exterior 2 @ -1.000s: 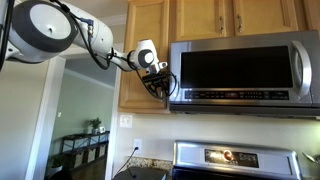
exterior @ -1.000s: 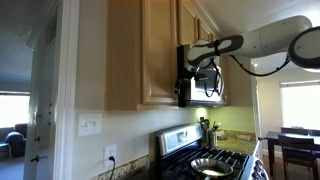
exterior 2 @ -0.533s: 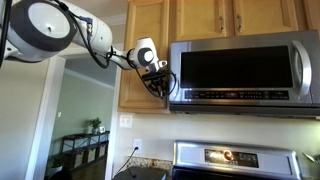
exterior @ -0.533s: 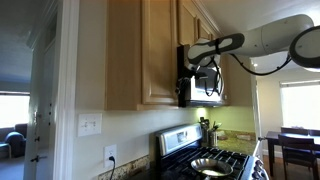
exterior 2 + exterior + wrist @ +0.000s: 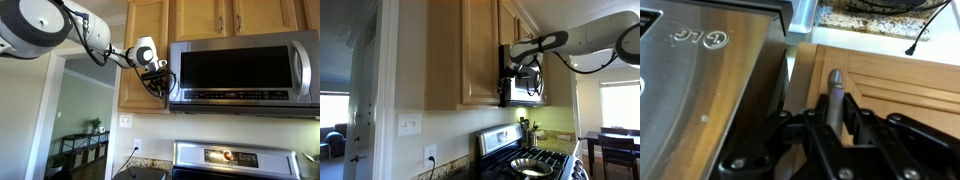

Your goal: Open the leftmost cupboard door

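Note:
Next, my gripper pulls back, swings away from the nearby microwave and releases the handle, since the shut door's silver bar handle (image 5: 835, 88) lies between the gripper's fingers.
The leftmost cupboard door (image 5: 143, 50) is a tall light-oak panel door next to the microwave (image 5: 245, 68); it also shows in an exterior view (image 5: 480, 50). In both exterior views my gripper (image 5: 160, 86) (image 5: 509, 80) sits at the door's lower edge on the microwave side. In the wrist view the door's slim silver bar handle (image 5: 835, 88) runs between my black fingers, and the gripper (image 5: 833, 116) is shut on it. The oak door (image 5: 902, 86) lies to the right of the handle and the steel microwave (image 5: 700, 80) close to the left.
The microwave's side stands very near the gripper. Shorter oak doors (image 5: 200, 15) hang above the microwave. A stove (image 5: 535, 160) (image 5: 235, 160) stands below. A plain wooden cabinet side panel (image 5: 440, 50) and a wall with a light switch (image 5: 410, 125) lie beyond the door.
The jaws have come together onto the bar handle. The arm and the door have hardly moved.

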